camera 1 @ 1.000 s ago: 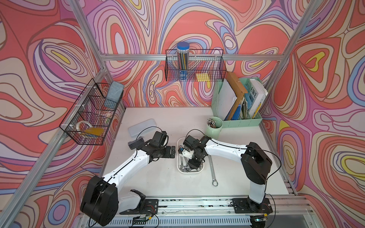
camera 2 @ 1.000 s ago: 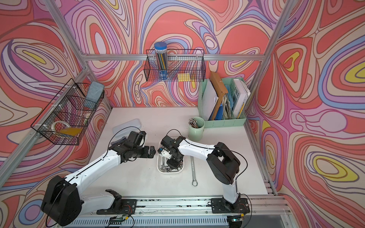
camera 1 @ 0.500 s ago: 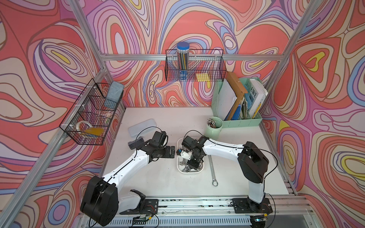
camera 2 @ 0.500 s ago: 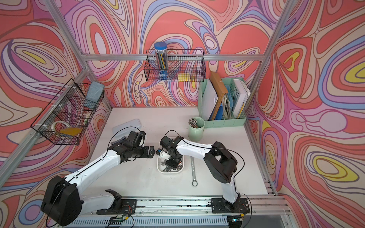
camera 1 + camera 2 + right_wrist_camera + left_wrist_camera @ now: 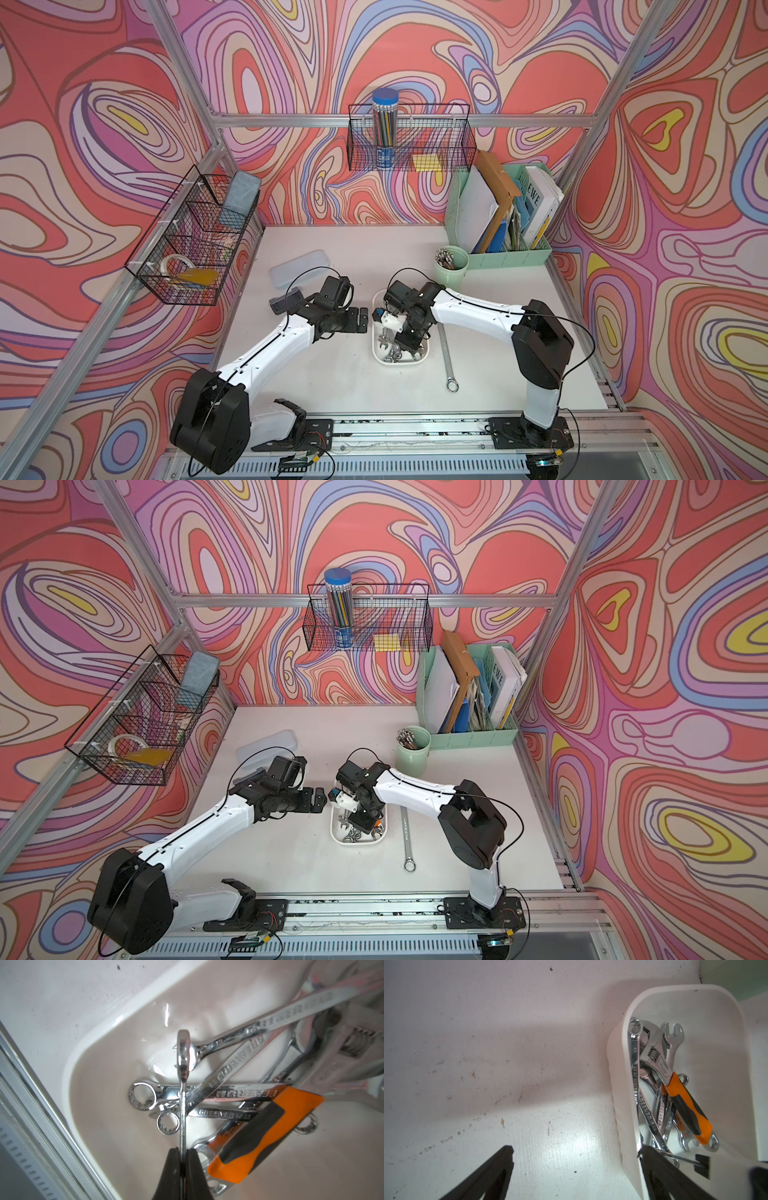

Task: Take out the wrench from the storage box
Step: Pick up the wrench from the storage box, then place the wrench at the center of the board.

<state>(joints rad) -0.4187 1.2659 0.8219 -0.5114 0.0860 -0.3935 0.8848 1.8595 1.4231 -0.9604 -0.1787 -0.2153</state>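
Observation:
The right gripper rises out of the box point(image 5: 377, 358) next, moves past the long wrench and goes down to release, since bare tabletop lies across that wrench from it.
The storage box point(image 5: 377, 358) point(image 5: 335, 837) is a shallow white tray at mid-table, holding several chrome wrenches and an orange-handled adjustable wrench point(image 5: 685, 1105) point(image 5: 259, 1136). My right gripper point(image 5: 405, 345) point(image 5: 363, 823) point(image 5: 182, 1150) reaches down into the box and is shut on a thin chrome wrench point(image 5: 182, 1084). That wrench shows edge-on, its ring end raised over the pile. My left gripper point(image 5: 365, 320) point(image 5: 320, 800) point(image 5: 575, 1149) is open just left of the box point(image 5: 631, 1105), holding nothing. One of its fingers overlaps the box's rim.
A long wrench point(image 5: 445, 353) point(image 5: 406, 833) lies on the table right of the box. A mint cup point(image 5: 452, 266), a mint file organizer point(image 5: 498, 216) and a translucent flat case point(image 5: 299, 268) stand behind. Wire baskets point(image 5: 191, 245) hang on the walls.
My right gripper has closed on the thin wrench and shifted slightly left inside the box. The left arm has not moved.

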